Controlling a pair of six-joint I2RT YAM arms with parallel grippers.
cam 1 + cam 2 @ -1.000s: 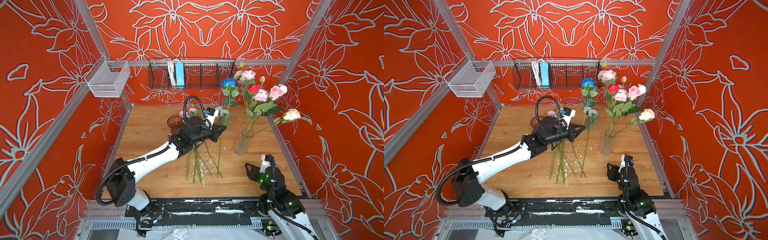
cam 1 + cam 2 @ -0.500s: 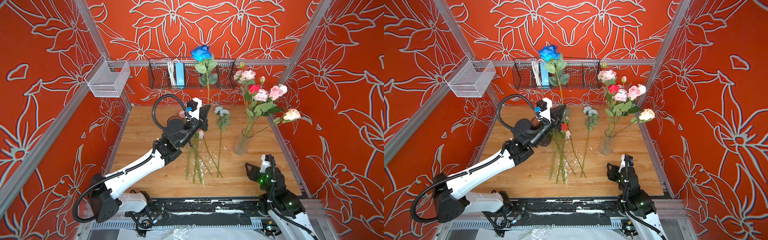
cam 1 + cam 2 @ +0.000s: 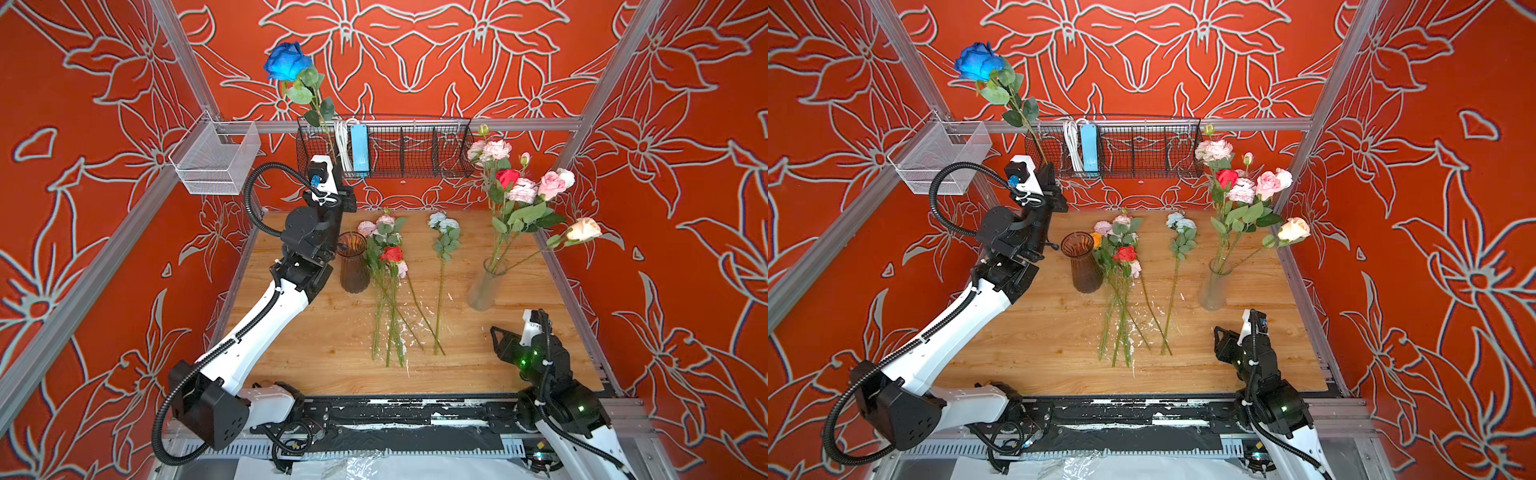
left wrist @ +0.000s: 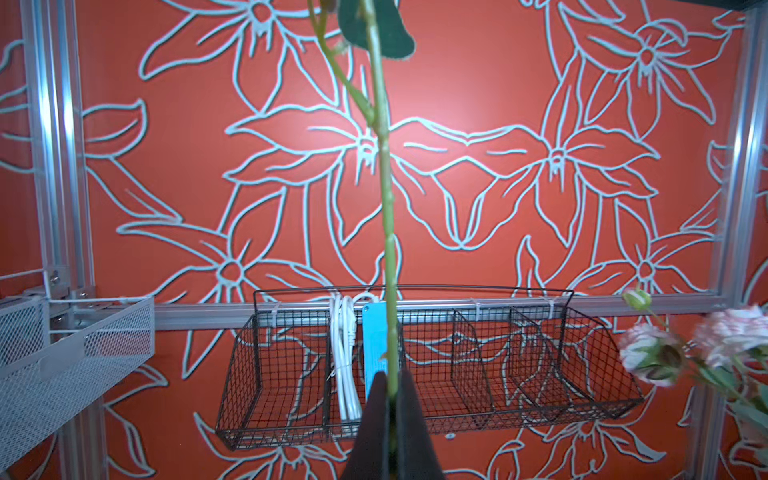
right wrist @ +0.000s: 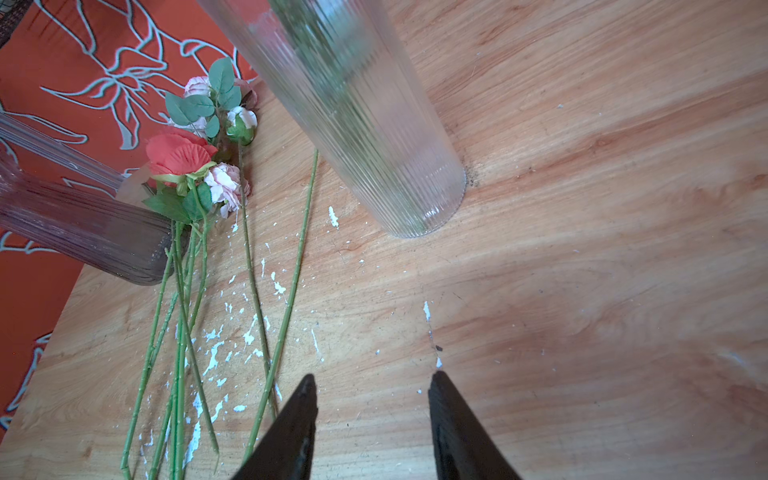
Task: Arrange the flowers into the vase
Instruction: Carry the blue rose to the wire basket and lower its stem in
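Note:
The open top of the brown vase (image 3: 1084, 266) is empty below my left gripper, so I will lower the gripper toward it next and let go of the rose's lower stem there.
My left gripper (image 3: 333, 163) (image 4: 390, 380) is shut on the lower stem of a blue rose (image 3: 288, 62) (image 3: 978, 62) and holds it upright, high in front of the back wall. Only the rose's stem (image 4: 388, 208) and a leaf show in the left wrist view. A clear ribbed vase (image 3: 483, 289) (image 5: 353, 104) at the right holds several pink, white and red flowers (image 3: 521, 187). An empty brown vase (image 3: 353, 266) (image 3: 1084, 266) stands below the left gripper. Several flowers (image 3: 388, 257) (image 5: 178, 156) and a pale blue one (image 3: 444, 224) lie on the table. My right gripper (image 3: 494, 332) (image 5: 372, 376) hovers open near the front, beside the clear vase.
A black wire basket (image 3: 415, 151) (image 4: 519, 374) with a blue power strip (image 3: 359, 149) hangs on the back wall, just behind the held stem. A white mesh basket (image 3: 214, 160) hangs at the left. White flecks (image 5: 249, 332) dot the wooden table (image 3: 316, 332).
The left arm has lifted the blue rose from low over the table to upright and swung it left, high against the back wall. The right arm has not moved.

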